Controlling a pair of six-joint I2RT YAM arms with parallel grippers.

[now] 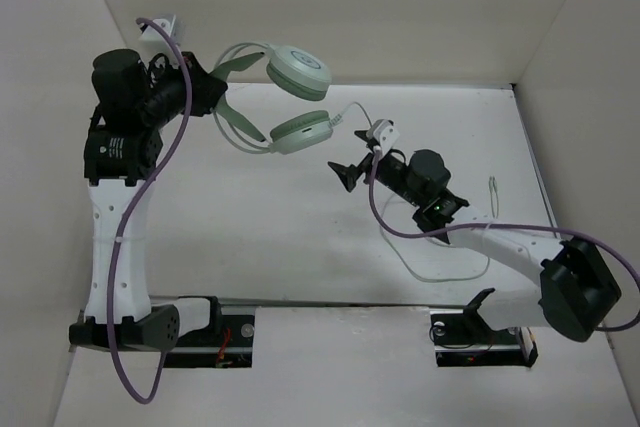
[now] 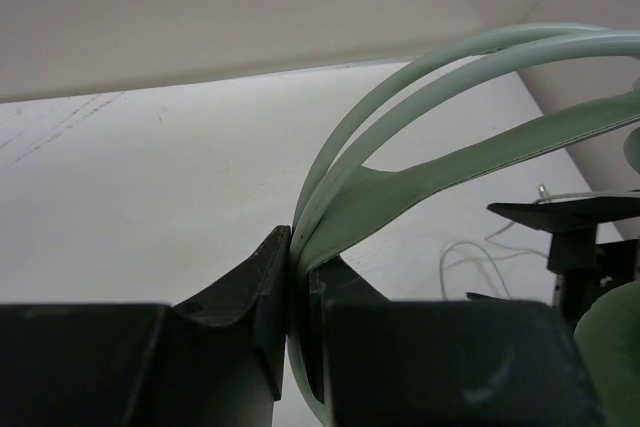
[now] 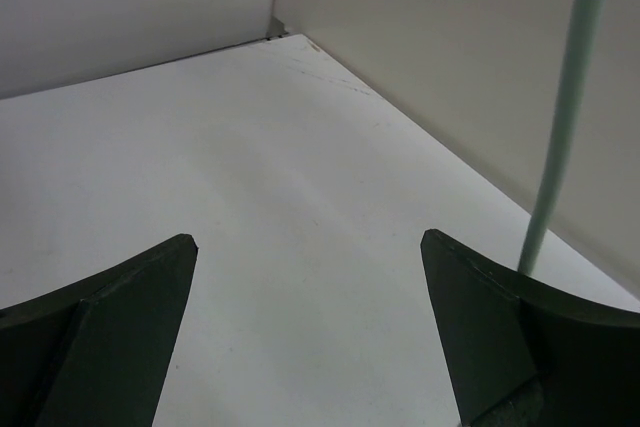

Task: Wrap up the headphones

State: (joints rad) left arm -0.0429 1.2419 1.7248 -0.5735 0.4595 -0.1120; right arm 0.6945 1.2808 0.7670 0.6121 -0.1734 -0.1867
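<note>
My right gripper draws back slightly, tilts down and closes on the whitish cable beside it next. The cable still passes outside its empty, open fingers.
The mint-green headphones hang above the back of the table, with one ear cup [image 1: 298, 70] above the other [image 1: 300, 132]. My left gripper [image 1: 213, 93] is shut on the thin headband [image 1: 238, 59]. In the left wrist view the jaws [image 2: 298, 243] pinch the headband [image 2: 430, 175]. The whitish cable [image 1: 352, 111] runs from the lower cup to my right gripper [image 1: 366, 153], then falls in loops on the table [image 1: 440, 265]. My right gripper [image 3: 308, 239] is open with nothing between its fingers. The cable [image 3: 568, 97] passes just outside its right finger [image 3: 480, 307].
White walls close in the table at the back [image 1: 400, 7], left and right [image 1: 580, 97]. Thick purple arm cables [image 1: 165, 157] trail along both arms. The cable's plug end [image 1: 493, 192] lies near the right wall. The arm bases [image 1: 330, 332] stand at the near edge.
</note>
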